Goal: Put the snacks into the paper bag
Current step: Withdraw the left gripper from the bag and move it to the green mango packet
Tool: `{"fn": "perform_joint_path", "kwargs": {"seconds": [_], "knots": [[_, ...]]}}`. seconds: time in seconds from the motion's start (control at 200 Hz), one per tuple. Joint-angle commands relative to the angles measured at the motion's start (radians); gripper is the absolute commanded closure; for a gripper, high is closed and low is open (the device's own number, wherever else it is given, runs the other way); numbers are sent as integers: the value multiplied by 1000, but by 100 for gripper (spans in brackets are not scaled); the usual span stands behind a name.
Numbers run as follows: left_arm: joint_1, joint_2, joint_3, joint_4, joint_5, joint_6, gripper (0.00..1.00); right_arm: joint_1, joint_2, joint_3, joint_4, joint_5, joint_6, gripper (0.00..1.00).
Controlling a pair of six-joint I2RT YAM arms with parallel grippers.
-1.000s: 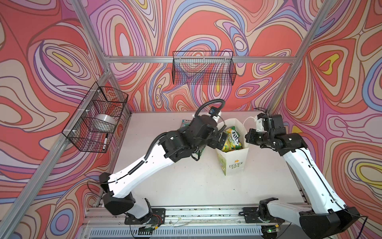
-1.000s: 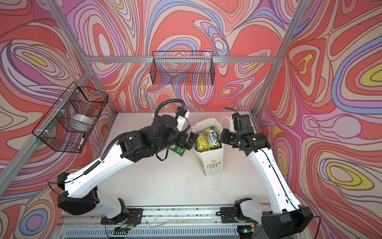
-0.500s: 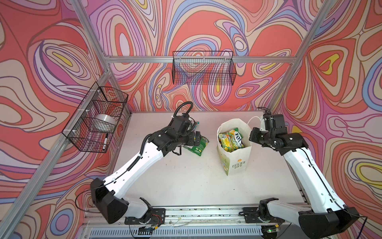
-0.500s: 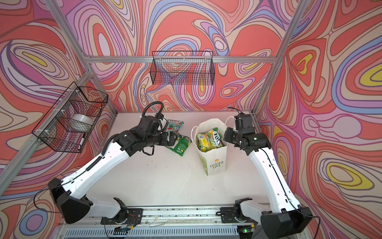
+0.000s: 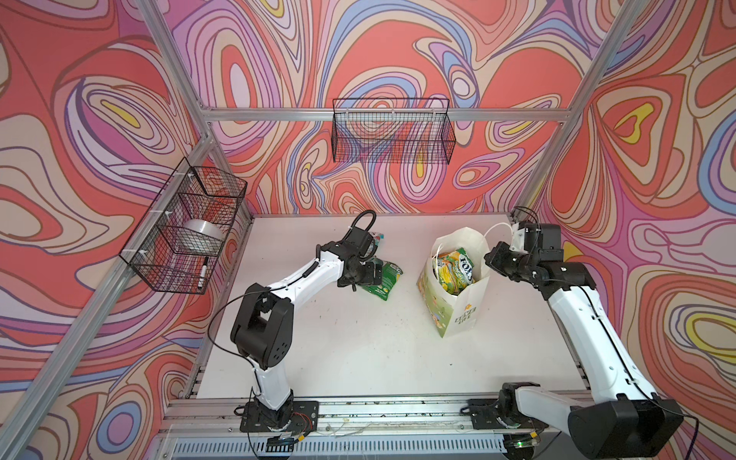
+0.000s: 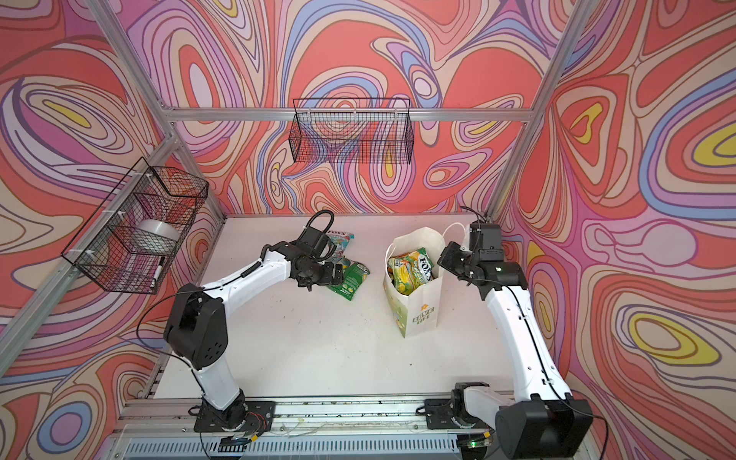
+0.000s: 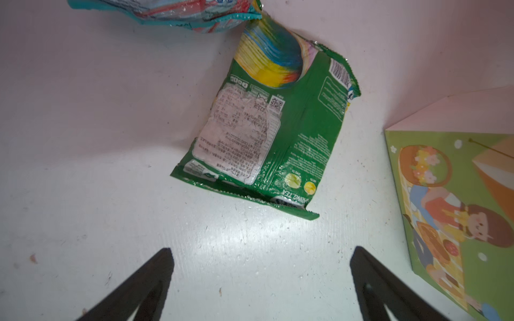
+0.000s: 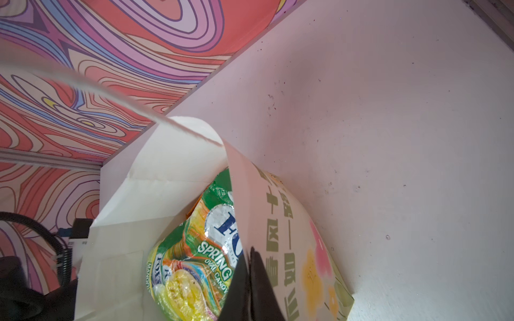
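I will next move my open left gripper outward and down onto the pale label (image 7: 238,128) and close it, because the green packet (image 7: 267,133) is lying back side up and its label is uncovered.
The white paper bag (image 5: 458,314) (image 6: 422,314) stands upright on the table's right side. Several snacks (image 5: 458,267) (image 8: 194,264) fill its mouth, yellow-green ones on top. My right gripper (image 8: 250,266) (image 5: 492,259) is shut on the bag's rim and holds the mouth wide. A green snack packet (image 7: 267,133) (image 5: 384,278) lies back side up on the table left of the bag. A teal-red packet (image 7: 178,11) (image 6: 340,235) lies just behind it. My left gripper (image 7: 262,258) (image 5: 364,275) hovers open over the bare table beside the green packet, touching nothing.
An empty black wire basket (image 5: 392,135) hangs on the back wall. Another wire basket (image 5: 183,231) on the left wall holds a tape roll and a marker. The patterned walls close in the table on three sides.
My left arm has drawn back from the bag's mouth to the left and now sits low over the green packet. The right gripper has kept its hold on the bag's rim.
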Motion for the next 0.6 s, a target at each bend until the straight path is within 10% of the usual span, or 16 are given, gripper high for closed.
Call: {"fn": "perform_joint_path", "kwargs": {"seconds": [0.0,0.28,0.591], "knots": [[34,82,53,-1,35,22,0,-16,-6,-34,28,-68,39,100],[52,232,189,-67,-83,98,0,-18,-19,-43,43,-82,43,100],[51,324,270,-27,27,231,0,-19,-18,-48,60,-121,46,100]]}}
